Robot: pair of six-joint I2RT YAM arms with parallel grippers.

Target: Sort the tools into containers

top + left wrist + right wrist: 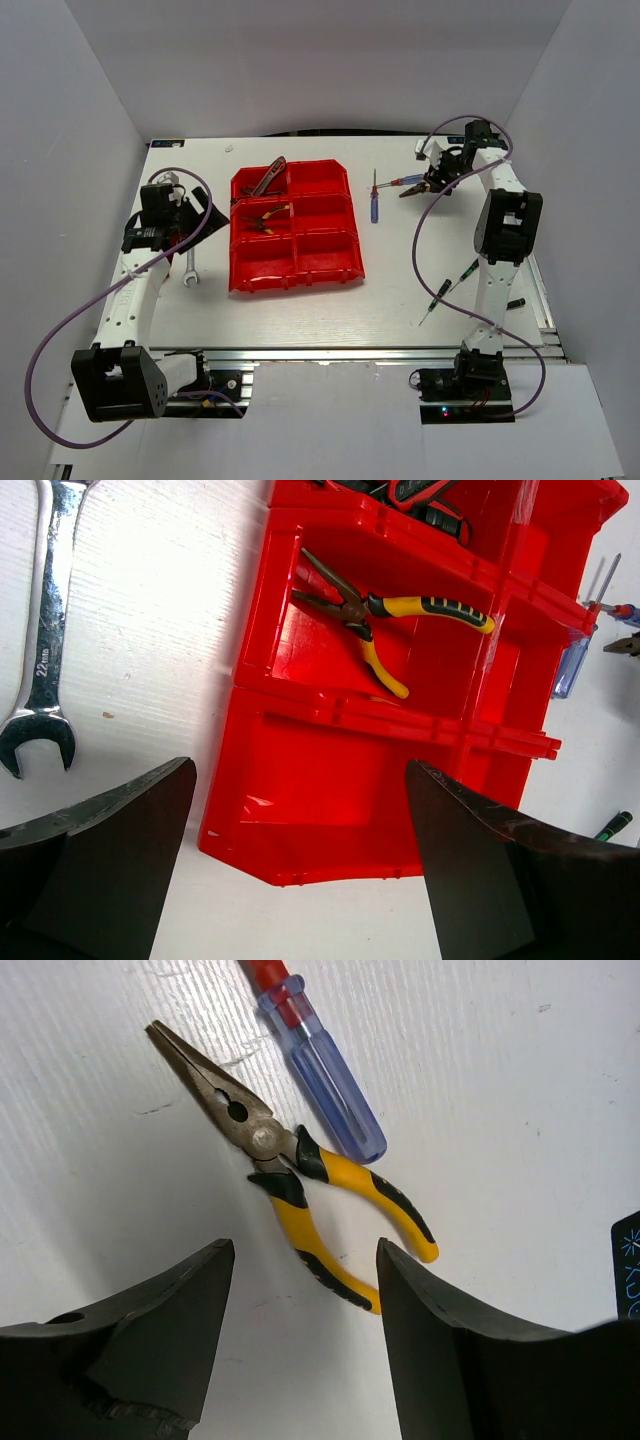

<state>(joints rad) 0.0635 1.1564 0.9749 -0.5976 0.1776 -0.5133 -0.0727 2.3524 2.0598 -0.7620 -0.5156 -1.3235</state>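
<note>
The robot's open right gripper should next go down onto the yellow handle farther from the blue-handled screwdriver (330,1085), because the bare tabletop on both sides leaves room for the gripper's fingers.
The red containers (340,262) stand mid-table as one block. One bin holds yellow-handled pliers (425,607), and the bin behind it holds a red-black utility knife (268,177). My left gripper (300,770) hangs open over the near left bin (330,780), holding nothing. A silver wrench (45,630) lies on the table left of the block. At the far right my right gripper (305,1250) is open above a second pair of yellow-handled pliers (300,1175). That pair lies flat, one handle end beside my right finger. A blue-handled screwdriver (330,1085) lies next to it.
A blue screwdriver (374,205) lies right of the block. Two green-black screwdrivers (440,295) (466,271) sit near the right arm's base, and a small black piece (516,302) lies by the table's right edge. White walls surround the table.
</note>
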